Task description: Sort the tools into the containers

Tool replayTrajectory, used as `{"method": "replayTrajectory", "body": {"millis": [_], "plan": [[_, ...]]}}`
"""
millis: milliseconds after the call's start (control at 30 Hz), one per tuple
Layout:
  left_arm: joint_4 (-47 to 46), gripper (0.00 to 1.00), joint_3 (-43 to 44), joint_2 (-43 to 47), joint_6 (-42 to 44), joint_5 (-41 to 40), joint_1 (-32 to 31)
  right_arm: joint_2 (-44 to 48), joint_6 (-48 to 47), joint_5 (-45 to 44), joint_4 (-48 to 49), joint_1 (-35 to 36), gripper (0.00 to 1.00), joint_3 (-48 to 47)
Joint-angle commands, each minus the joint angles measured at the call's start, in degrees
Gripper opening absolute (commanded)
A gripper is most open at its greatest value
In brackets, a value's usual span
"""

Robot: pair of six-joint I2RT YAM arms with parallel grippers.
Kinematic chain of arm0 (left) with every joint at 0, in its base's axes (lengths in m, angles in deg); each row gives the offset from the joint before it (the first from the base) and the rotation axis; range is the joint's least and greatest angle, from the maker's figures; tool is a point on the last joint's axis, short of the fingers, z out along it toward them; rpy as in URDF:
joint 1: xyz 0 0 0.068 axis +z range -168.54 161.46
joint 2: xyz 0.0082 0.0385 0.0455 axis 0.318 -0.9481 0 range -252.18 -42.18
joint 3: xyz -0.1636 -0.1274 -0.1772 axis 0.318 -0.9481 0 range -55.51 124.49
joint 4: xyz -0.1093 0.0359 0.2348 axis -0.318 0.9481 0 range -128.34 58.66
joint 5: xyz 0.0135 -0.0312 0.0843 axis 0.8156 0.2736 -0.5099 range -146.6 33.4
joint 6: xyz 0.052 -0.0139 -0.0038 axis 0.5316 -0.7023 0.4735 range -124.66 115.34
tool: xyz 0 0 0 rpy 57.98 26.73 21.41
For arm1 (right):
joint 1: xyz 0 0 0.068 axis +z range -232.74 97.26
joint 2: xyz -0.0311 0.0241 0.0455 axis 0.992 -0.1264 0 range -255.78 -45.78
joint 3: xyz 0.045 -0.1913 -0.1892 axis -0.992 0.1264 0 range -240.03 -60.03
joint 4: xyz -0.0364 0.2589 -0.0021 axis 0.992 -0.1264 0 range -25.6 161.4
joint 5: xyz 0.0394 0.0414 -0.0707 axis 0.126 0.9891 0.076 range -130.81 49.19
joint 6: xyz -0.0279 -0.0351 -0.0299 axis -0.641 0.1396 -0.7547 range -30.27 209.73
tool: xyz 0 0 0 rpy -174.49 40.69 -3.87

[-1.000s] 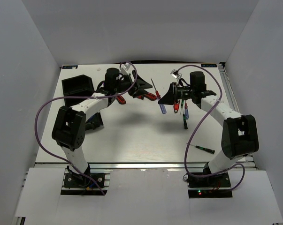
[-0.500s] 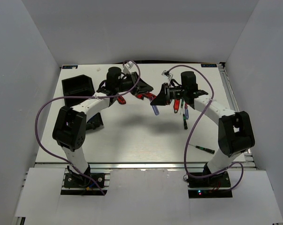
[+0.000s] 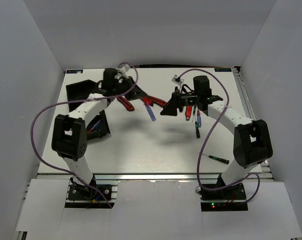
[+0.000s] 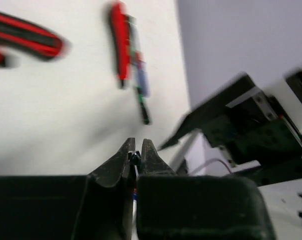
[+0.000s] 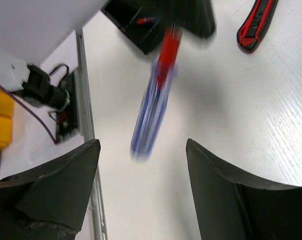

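The near container [image 3: 96, 128], to the left in the top view, already holds a red-and-blue tool, so I will lower my left gripper over it and release the screwdriver.
A red-and-blue-handled screwdriver [image 3: 149, 110] hangs in the air between the arms. My left gripper [image 3: 139, 96] is shut on its thin end [image 4: 135, 159]. The right gripper [image 3: 169, 108] stands just to the right of the handle, open, with nothing between its fingers. In the right wrist view the blurred handle [image 5: 153, 105] points at the gap of the open right gripper [image 5: 141, 145]. One black container [image 3: 83, 91] sits at the back left. A second container [image 3: 99, 129], half hidden by the left arm, holds tools.
Red-and-black utility knives [image 3: 124, 102] and a red-handled tool [image 3: 157, 102] lie on the table behind the handover spot. Several thin screwdrivers [image 3: 196, 119] lie under the right arm, and a black-green one [image 3: 216, 159] lies near the front right. White walls stand on three sides.
The right gripper has opened and let go of the screwdriver. The left gripper has shut on it and swung left with it, away from the right gripper.
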Motion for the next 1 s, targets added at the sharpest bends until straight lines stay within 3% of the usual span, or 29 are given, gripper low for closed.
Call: {"method": "replayTrajectory", "body": {"millis": [0, 167, 233, 367, 567, 733, 900, 967], "plan": [[13.92, 0.0, 2.82, 7.21, 10.21, -5.91, 10.01, 3.99, -12.13, 2.4, -5.79, -0.19, 0.76, -1.09], [27.99, 0.0, 5.45, 12.49, 22.34, -22.59, 21.78, 6.62, -16.47, 1.7, -8.52, -1.94, 0.76, 2.33], [31.5, 0.0, 7.03, 13.28, 29.77, -31.53, 22.69, 6.98, -17.44, 1.7, -9.05, -2.56, 0.76, 3.04], [33.98, 0.0, 7.39, 14.6, 38.96, -39.03, 22.78, 7.16, -18.14, 1.52, -9.76, -4.49, 0.77, 3.83], [34.24, 0.0, 2.03, 15.66, 50.99, -45.37, 22.78, 6.72, -19.9, 1.17, -11.33, -6.34, 0.77, 2.87], [33.81, 0.0, -1.75, 13.12, 54.61, -55.22, 22.87, 6.36, -21.13, 1.17, -12.83, -7.83, 0.77, 2.34], [33.8, 0.0, -1.4, 10.83, 56.37, -56.73, 22.78, 6.01, -23.59, 0.73, -16.16, -9.06, 0.77, 1.64], [33.89, 0.1, -1.84, 10.82, 56.03, -56.11, 22.69, 6.36, -24.38, 0.04, -16.96, -9.94, 0.77, 1.46]]}}
